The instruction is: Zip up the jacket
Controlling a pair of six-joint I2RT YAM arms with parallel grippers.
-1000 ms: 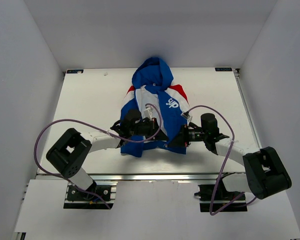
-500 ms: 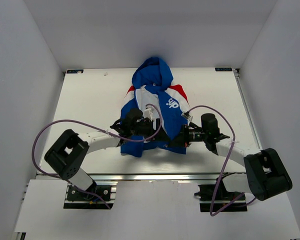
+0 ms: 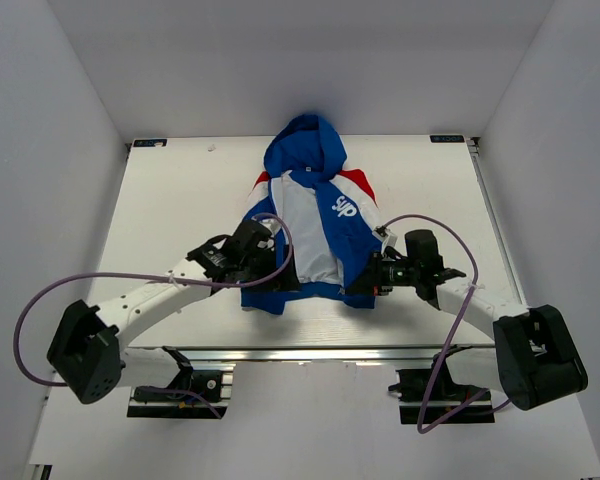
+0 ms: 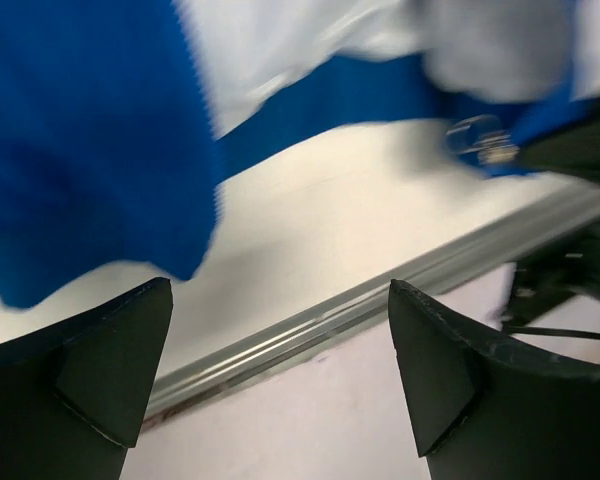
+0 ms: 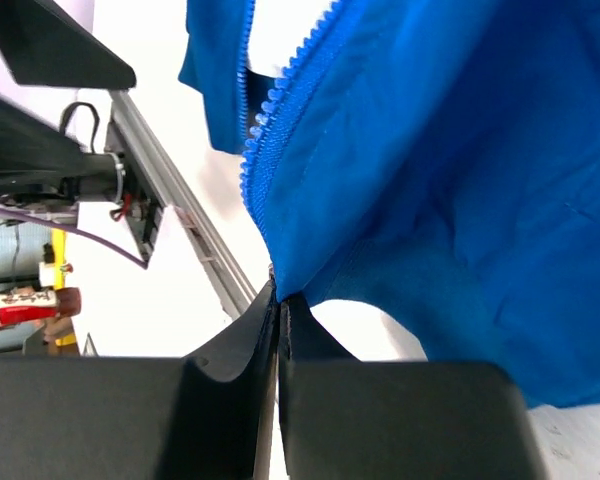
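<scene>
I will next move my left gripper away from my right gripper and down to the pointed hem corner.
The jacket [image 3: 315,190] lies in the middle of the table, hood toward the far side, royal blue with red shoulders. Its front is open and the white lining [image 3: 305,235] shows. My left gripper [image 3: 278,282] hovers over the jacket's lower left hem, open and empty. In the left wrist view the left gripper [image 4: 280,290] frames bare table, with the blurred blue hem [image 4: 80,150] to the upper left. My right gripper [image 3: 366,280] is shut on the bottom corner of the right front panel. The right wrist view shows the right gripper [image 5: 280,292] pinching the blue fabric [image 5: 430,180] below the zipper teeth [image 5: 270,110].
A metal rail [image 3: 310,352] runs along the table's near edge and also shows in the left wrist view [image 4: 380,290]. Purple cables [image 3: 130,277] loop over both arms. White walls close in the table on three sides.
My left gripper has opened and let go of the jacket, and the left arm has swung back to the left. The white lining now lies uncovered. The right gripper has stayed shut on the hem.
</scene>
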